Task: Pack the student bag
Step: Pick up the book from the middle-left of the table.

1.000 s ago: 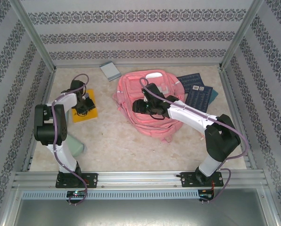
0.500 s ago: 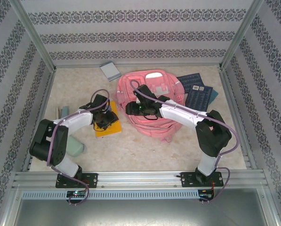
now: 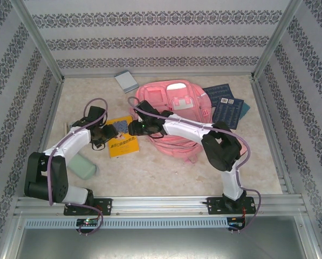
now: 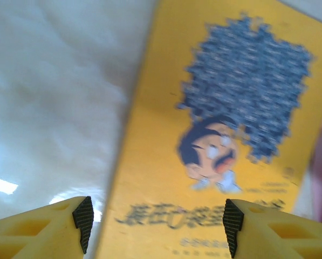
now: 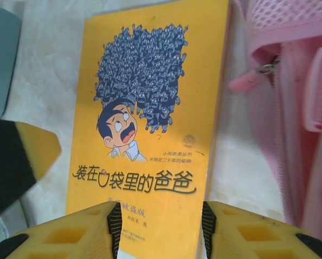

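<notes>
My left gripper should go down next onto the yellow book's long edge away from the pink backpack [image 3: 110,150] [image 4: 114,186], because that edge already lies between its wide-open fingers.
The student bag [image 3: 177,110], a large pink backpack, lies flat at the back middle of the table; its side with a zip pull shows in the right wrist view [image 5: 295,102]. A yellow comic book [image 3: 123,141] lies flat just left of it. My left gripper [image 3: 108,133] hovers open over the book's left edge [image 4: 204,178], its pads [image 4: 84,221] wide apart. My right gripper [image 3: 132,128] hangs open above the book's corner nearest the bag [image 5: 150,178], nothing pinched between its fingers [image 5: 115,226].
A grey-blue notebook [image 3: 127,81] lies at the back left, and dark blue books [image 3: 225,103] sit right of the bag. A pale green case [image 3: 85,166] rests near the left arm, its corner in the right wrist view [image 5: 0,59]. Patterned walls enclose the table.
The left gripper slid the yellow book right toward the bag, let go and opened, drawing back left. The right gripper swung left off the bag to above the book.
</notes>
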